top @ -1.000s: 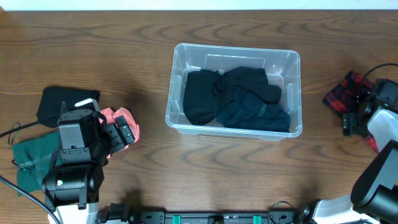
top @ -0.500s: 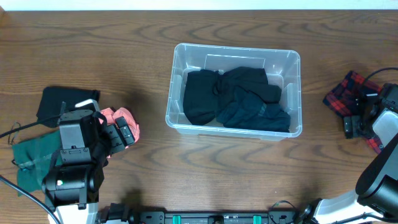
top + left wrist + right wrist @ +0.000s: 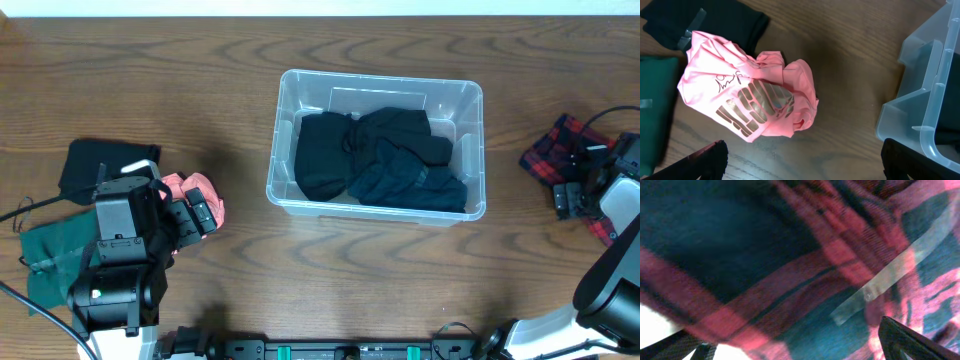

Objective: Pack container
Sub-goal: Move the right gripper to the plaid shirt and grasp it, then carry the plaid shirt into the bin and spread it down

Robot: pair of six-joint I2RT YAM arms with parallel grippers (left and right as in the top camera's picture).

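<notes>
The stretch (image 3: 807, 327) between my right gripper's fingers gets grabbed next, with the gripper low over the plaid cloth (image 3: 790, 265), because fabric already fills that open gap.
The clear plastic container (image 3: 276, 150) stands mid-table with black clothes (image 3: 375, 155) in it; its corner also shows in the left wrist view (image 3: 925, 105). A crumpled pink shirt (image 3: 750, 95) with a metallic print lies left of it (image 3: 203, 187). My left gripper (image 3: 810, 165) is open and empty, hovering just short of the pink shirt (image 3: 195, 215). My right gripper (image 3: 795, 347) is open, pressed close over a red and dark plaid cloth (image 3: 790, 265) at the table's right edge (image 3: 550, 150).
A black garment (image 3: 95, 165) and a green cloth (image 3: 50, 255) lie at the far left, beside and under the left arm. Bare wood separates the pink shirt from the container. A cable (image 3: 20, 212) trails at the left edge.
My right gripper has shifted slightly right, staying over the plaid cloth. The left arm, the pink shirt and the container have not moved.
</notes>
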